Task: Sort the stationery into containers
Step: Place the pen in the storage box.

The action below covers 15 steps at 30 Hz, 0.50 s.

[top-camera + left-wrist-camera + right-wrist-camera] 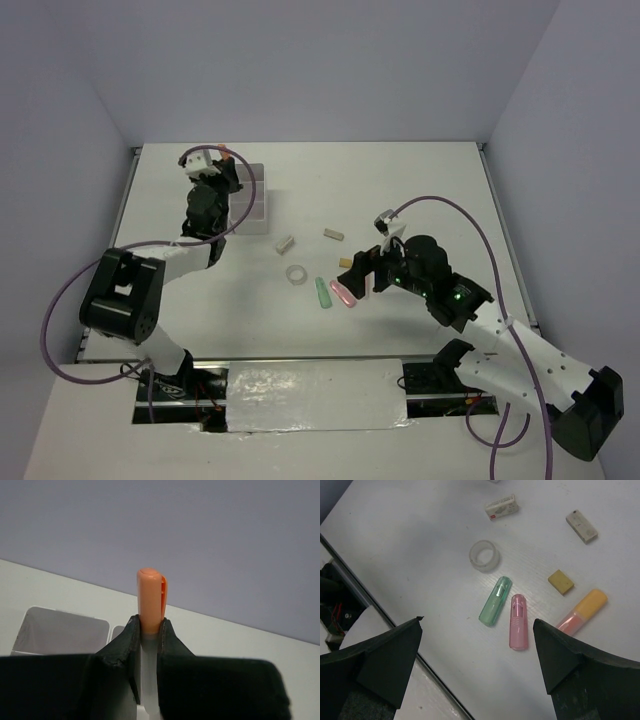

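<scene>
The orange marker is still above the organiser box's rim. I need to move my left gripper down toward the middle section of the white organiser box (260,200) next and let go of the marker.
My left gripper (218,160) is shut on an orange marker (151,597), holding it upright over the white organiser box (260,200), whose compartments (60,632) show below in the left wrist view. My right gripper (477,622) is open and empty above the table. Below it lie a green marker (495,601), a pink marker (518,621), a pink marker with a yellow-orange cap (582,611), a clear tape ring (484,556), a small yellow block (561,581), a white block (501,507) and a grey block (581,526). The thin blue pen is out of view.
In the top view the tape ring (296,273), green marker (322,292) and pink marker (342,293) lie mid-table, left of the right gripper (362,272). The table's near edge with a dark gap (350,595) runs beside the right gripper.
</scene>
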### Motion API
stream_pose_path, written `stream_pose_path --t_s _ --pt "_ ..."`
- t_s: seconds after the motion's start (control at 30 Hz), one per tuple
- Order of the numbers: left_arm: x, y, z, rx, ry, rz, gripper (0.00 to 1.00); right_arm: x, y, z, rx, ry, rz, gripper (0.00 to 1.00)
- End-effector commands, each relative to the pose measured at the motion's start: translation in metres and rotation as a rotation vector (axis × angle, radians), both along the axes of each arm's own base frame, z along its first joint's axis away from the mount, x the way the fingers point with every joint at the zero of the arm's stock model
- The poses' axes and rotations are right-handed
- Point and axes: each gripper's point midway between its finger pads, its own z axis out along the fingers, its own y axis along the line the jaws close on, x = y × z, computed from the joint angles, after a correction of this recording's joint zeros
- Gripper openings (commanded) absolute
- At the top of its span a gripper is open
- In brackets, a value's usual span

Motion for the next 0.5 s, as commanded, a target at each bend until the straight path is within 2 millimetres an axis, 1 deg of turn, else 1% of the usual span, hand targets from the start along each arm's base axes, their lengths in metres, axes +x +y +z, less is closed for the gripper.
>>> stream_pose_path --t_s 0.0,0.07,0.13,0.17,0.2,0.23,0.27,0.33,0.37,0.43,0.47 --pt "0.01 -0.007 0.023 -0.035 -0.126 -0.045 0.0 0.007 0.006 0.01 0.017 -0.05 0.02 1.0" --pt "0.015 -0.008 0.011 -0.033 -0.123 -0.045 0.0 0.007 0.007 0.009 0.009 -0.046 0.028 1.0" --pt "0.018 -0.008 0.008 -0.04 -0.128 -0.053 0.0 0.008 0.008 0.008 0.007 -0.051 0.033 1.0" --pt "0.022 -0.009 0.0 -0.043 -0.115 -0.061 0.0 0.008 0.008 0.006 0.001 -0.046 0.036 1.0" --pt "0.025 -0.009 0.001 -0.041 -0.118 -0.063 0.0 0.008 0.009 0.005 0.001 -0.045 0.037 1.0" --pt "0.027 -0.011 -0.003 -0.038 -0.111 -0.071 0.0 0.009 0.01 0.003 -0.004 -0.037 0.039 1.0" --pt "0.03 -0.012 -0.013 -0.035 -0.095 -0.074 0.0 0.009 0.01 0.002 -0.006 -0.033 0.043 1.0" --pt "0.032 -0.014 -0.018 -0.037 -0.096 -0.076 0.03 0.009 0.012 0.0 -0.012 -0.025 0.048 1.0" --pt "0.034 -0.013 -0.025 -0.035 -0.083 -0.073 0.04 0.009 0.012 0.0 -0.013 -0.026 0.05 1.0" --pt "0.035 -0.012 -0.029 -0.035 -0.082 -0.064 0.07 0.009 0.012 -0.001 -0.012 -0.023 0.055 1.0" --pt "0.037 -0.01 -0.035 -0.035 -0.073 -0.058 0.07 0.008 0.013 -0.001 -0.012 -0.024 0.058 1.0"
